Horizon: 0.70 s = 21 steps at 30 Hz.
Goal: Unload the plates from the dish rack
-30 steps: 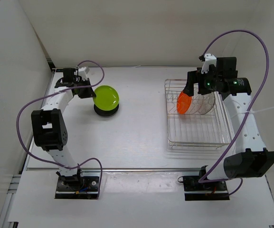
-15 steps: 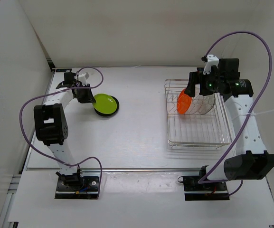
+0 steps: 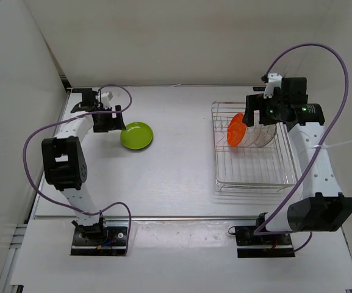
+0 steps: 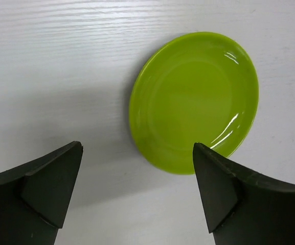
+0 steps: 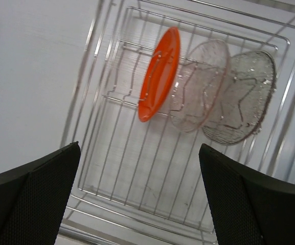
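The orange plate stands on edge, its upper rim (image 3: 245,126) (image 5: 171,86) uncovered. Next, my right gripper lowers onto that rim, a finger on each plate side, and closes.
A lime green plate (image 3: 136,135) (image 4: 196,99) lies flat on the table at the left. My left gripper (image 3: 118,118) (image 4: 137,149) hangs open just over its near rim and holds nothing. The silver wire dish rack (image 3: 255,183) (image 5: 137,214) stands at the right. An orange plate (image 3: 237,129) (image 5: 160,71) stands on edge in it. Beside that stand two clear glassy plates (image 5: 201,84) (image 5: 242,97). My right gripper (image 3: 255,111) (image 5: 139,147) hovers open above the rack, over these plates, touching none of them.
White walls close in the table at the back and the left. A purple cable loops from each arm. Bare table lies between the green plate and the rack.
My left gripper has opened and let go of the green plate, which went from tilted to flat. My right gripper drifted slightly right above the rack.
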### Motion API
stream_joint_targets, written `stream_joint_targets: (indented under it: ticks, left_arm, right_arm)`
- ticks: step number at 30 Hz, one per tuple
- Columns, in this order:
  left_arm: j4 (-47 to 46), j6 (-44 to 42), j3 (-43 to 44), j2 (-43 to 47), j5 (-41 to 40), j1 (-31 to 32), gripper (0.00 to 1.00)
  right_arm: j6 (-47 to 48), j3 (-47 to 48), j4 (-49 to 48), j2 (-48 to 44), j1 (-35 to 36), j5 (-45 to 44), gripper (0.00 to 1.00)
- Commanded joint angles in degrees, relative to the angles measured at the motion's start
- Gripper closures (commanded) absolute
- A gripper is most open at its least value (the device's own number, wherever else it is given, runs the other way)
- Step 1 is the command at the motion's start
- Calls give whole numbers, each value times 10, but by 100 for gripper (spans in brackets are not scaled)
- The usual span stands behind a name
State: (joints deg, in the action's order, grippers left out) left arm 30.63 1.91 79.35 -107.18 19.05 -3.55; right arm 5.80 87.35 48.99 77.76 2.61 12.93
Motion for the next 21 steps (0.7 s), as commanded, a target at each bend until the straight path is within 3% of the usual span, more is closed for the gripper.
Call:
stream_joint_targets:
  ticks: [1,5,13,21]
  left_arm:
    - [35,-30,54,114,-113,28,0]
    - [64,-48,66,187,-214,56,0]
    - [81,-42,42,308,-265,62,0]
    - [92,-25,17,354,-289,62,0]
  right_arm:
    - [21,-11,-17,15,3,-90,0]
    - [39,-27,-36,43,9,-170,7]
    - [63,-10,-72,88,37,-196,20]
    - [69,31,-72,143,70,-210,33]
